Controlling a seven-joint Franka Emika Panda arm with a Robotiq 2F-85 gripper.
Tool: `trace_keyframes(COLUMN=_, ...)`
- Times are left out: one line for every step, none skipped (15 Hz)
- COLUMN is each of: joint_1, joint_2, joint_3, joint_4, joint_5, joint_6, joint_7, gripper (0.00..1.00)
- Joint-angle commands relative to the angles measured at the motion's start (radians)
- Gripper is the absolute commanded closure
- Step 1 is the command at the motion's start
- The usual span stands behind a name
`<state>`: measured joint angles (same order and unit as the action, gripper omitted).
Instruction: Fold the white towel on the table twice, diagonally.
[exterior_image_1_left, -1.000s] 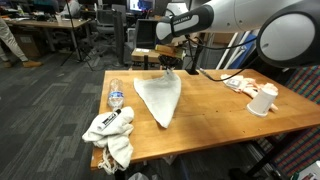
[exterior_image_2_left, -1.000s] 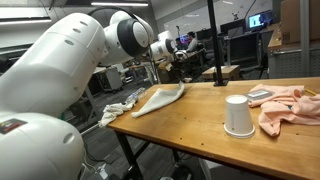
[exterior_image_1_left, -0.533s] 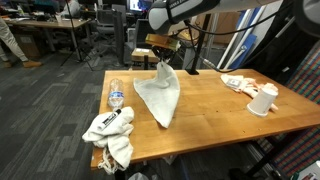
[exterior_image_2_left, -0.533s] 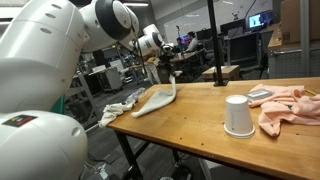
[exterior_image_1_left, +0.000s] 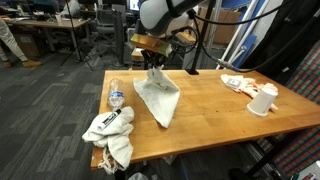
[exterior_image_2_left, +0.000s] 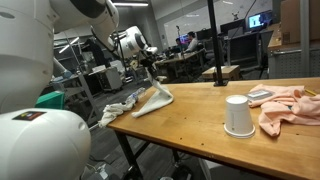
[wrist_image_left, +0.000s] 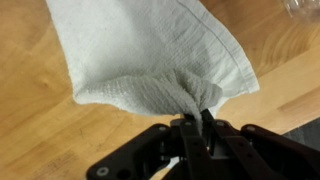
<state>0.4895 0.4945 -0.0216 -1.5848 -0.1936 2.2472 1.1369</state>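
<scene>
My gripper moves back and down over the towel (exterior_image_1_left: 159, 96) next, toward its near end, carrying the lifted far corner.
The white towel (exterior_image_1_left: 159, 96) lies folded on the wooden table (exterior_image_1_left: 215, 115), its far corner lifted. It also shows in an exterior view (exterior_image_2_left: 152, 99) and fills the wrist view (wrist_image_left: 140, 55). My gripper (exterior_image_1_left: 153, 66) is shut on that lifted corner, above the table's far left part; it also shows in an exterior view (exterior_image_2_left: 147, 76). In the wrist view the fingers (wrist_image_left: 197, 120) pinch a bunched fold of the cloth.
A plastic water bottle (exterior_image_1_left: 116, 98) and a crumpled white cloth (exterior_image_1_left: 110, 133) lie at the table's left edge. A white cup (exterior_image_1_left: 262, 100) and pinkish cloth (exterior_image_1_left: 240, 83) sit at the right, also in an exterior view (exterior_image_2_left: 238, 115).
My gripper has moved left across the table with the towel corner, dragging the raised part of the towel over the flat part.
</scene>
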Motion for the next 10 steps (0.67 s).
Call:
trace_keyframes(joint_1=0.007, joint_2=-0.154, joint_3=0.033, joint_4=-0.243, joint_5=-0.064, joint_6=0.097, joint_7=0.096, gripper=0.96)
trace_keyframes(joint_1=0.004, joint_2=-0.184, joint_3=0.042, joint_4=-0.292, joint_5=-0.082, joint_6=0.112, joint_7=0.117, gripper=0.96)
trace_keyframes(joint_1=-0.003, joint_2=-0.217, joint_3=0.051, joint_4=-0.346, joint_5=-0.093, joint_6=0.13, joint_7=0.136, gripper=0.96)
trace_keyframes(joint_1=-0.012, joint_2=-0.251, joint_3=0.063, joint_4=-0.395, joint_5=-0.096, joint_6=0.141, joint_7=0.152, gripper=0.96)
trace_keyframes(joint_1=-0.019, joint_2=-0.286, joint_3=0.071, joint_4=-0.448, joint_5=-0.101, joint_6=0.157, joint_7=0.171, gripper=0.95)
trace_keyframes(joint_1=-0.025, joint_2=-0.324, joint_3=0.08, joint_4=-0.503, joint_5=-0.103, joint_6=0.168, joint_7=0.187, gripper=0.96)
trace_keyframes(joint_1=-0.032, joint_2=-0.36, joint_3=0.089, joint_4=-0.557, joint_5=-0.106, joint_6=0.181, joint_7=0.206, gripper=0.96)
trace_keyframes(joint_1=-0.037, joint_2=-0.396, joint_3=0.103, joint_4=-0.609, joint_5=-0.106, joint_6=0.192, joint_7=0.223, gripper=0.96)
trace_keyframes(joint_1=-0.045, joint_2=-0.42, joint_3=0.116, joint_4=-0.647, joint_5=-0.106, joint_6=0.199, joint_7=0.238, gripper=0.95)
trace_keyframes(joint_1=-0.053, joint_2=-0.44, joint_3=0.132, joint_4=-0.679, joint_5=-0.101, joint_6=0.205, joint_7=0.251, gripper=0.96)
